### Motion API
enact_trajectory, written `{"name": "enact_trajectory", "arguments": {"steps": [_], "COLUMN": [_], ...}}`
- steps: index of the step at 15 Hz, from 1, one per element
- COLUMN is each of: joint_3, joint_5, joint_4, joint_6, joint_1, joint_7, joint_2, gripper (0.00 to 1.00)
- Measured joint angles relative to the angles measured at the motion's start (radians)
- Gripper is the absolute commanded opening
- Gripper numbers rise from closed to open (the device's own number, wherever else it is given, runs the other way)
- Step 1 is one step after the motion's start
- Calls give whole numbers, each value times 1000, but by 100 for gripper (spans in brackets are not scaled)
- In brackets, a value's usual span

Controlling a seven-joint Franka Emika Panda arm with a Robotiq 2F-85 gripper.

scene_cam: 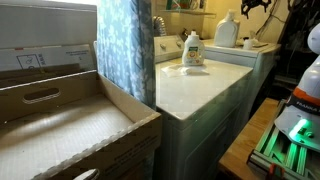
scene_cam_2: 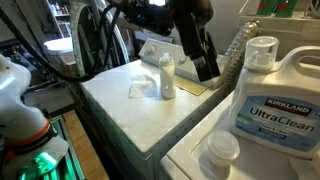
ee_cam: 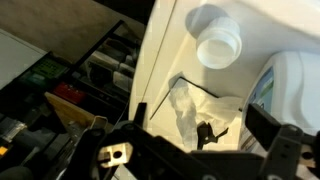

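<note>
My gripper needs to move toward the top of the wrist view next and lower its fingers astride the cap's rim [scene_cam_2: 224, 137] [ee_cam: 235, 33], because the loose white cap sits that way, below my open gripper.
My gripper [scene_cam_2: 207, 66] hangs open and empty above the white washer top [scene_cam_2: 115, 100]. In the wrist view the two fingers [ee_cam: 200, 115] straddle a crumpled white cloth [ee_cam: 192, 105] lying flat on the top, with clear air between them and it. The cloth also shows in both exterior views [scene_cam_2: 138, 88] [scene_cam: 185, 69]. A small white bottle [scene_cam_2: 167, 78] stands upright beside the cloth. It shows from above in the wrist view [ee_cam: 218, 45] and in an exterior view [scene_cam: 193, 50]. The gripper itself is at the top of that view.
A large Kirkland UltraClean jug [scene_cam_2: 268, 95] and a loose white cap [scene_cam_2: 222, 150] sit on the adjoining machine. A white jug's edge [ee_cam: 292, 85] shows at the right of the wrist view. An open cardboard box [scene_cam: 60, 130] and a curtain [scene_cam: 125, 50] stand beside the washer.
</note>
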Motion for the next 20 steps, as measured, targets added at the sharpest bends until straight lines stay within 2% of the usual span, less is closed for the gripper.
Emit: {"name": "enact_trajectory", "arguments": {"steps": [4, 9, 14, 20], "joint_3": [-41, -70, -88, -91], "joint_5": [89, 130, 153, 322], "joint_4": [-64, -131, -194, -217], "joint_6": [94, 241, 470, 584], "joint_1": [-30, -68, -97, -101], "joint_7": [-223, -408, -466, -588], "joint_2": [13, 43, 80, 148], "gripper": [100, 100, 100, 100]}}
